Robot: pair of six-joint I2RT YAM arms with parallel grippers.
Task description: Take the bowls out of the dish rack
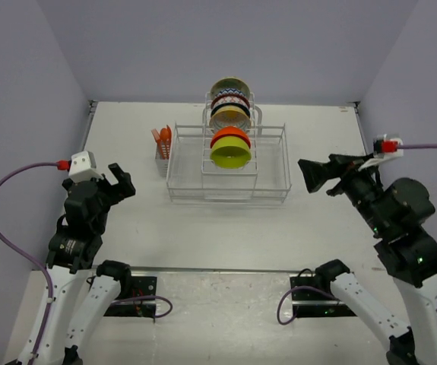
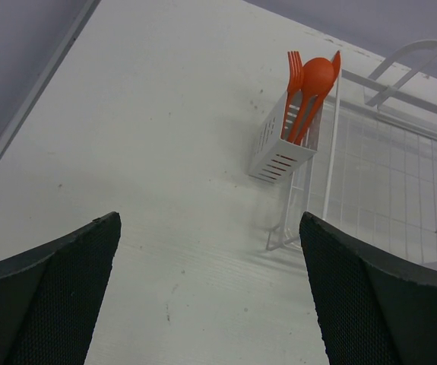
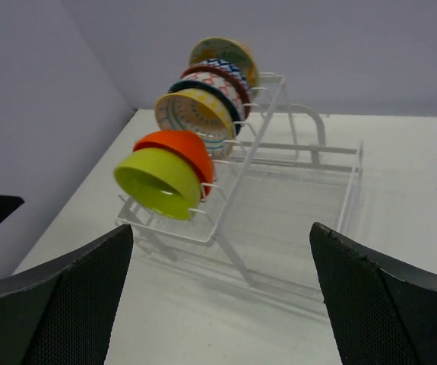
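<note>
Next, my right gripper swings left in the top view to the lime-green bowl, turning, onto the bowl's nearer rim [image 1: 248,150] [image 3: 191,196], as it is foremost.
The white wire dish rack [image 1: 271,171] stands at the middle back of the table, and several bowls stand on edge in its raised centre row. From front to back they are lime-green [image 1: 230,156], orange [image 1: 229,137], a yellow-rimmed pale one [image 1: 229,116], a dark red-patterned one, a blue-patterned one [image 1: 229,100] and a cream one [image 1: 229,85]. The right wrist view shows the rack [image 3: 302,190] with the lime-green bowl [image 3: 157,182] nearest. My left gripper [image 1: 121,181] hovers open, left of the rack. My right gripper [image 1: 313,173] hovers open to the rack's right. Both are empty.
A white cutlery holder [image 2: 286,141] with orange utensils [image 2: 309,84] hangs on the rack's left side [image 2: 385,182]. In the top view the holder [image 1: 163,148] lies between my left gripper and the bowls. Grey walls close in the table on three sides.
</note>
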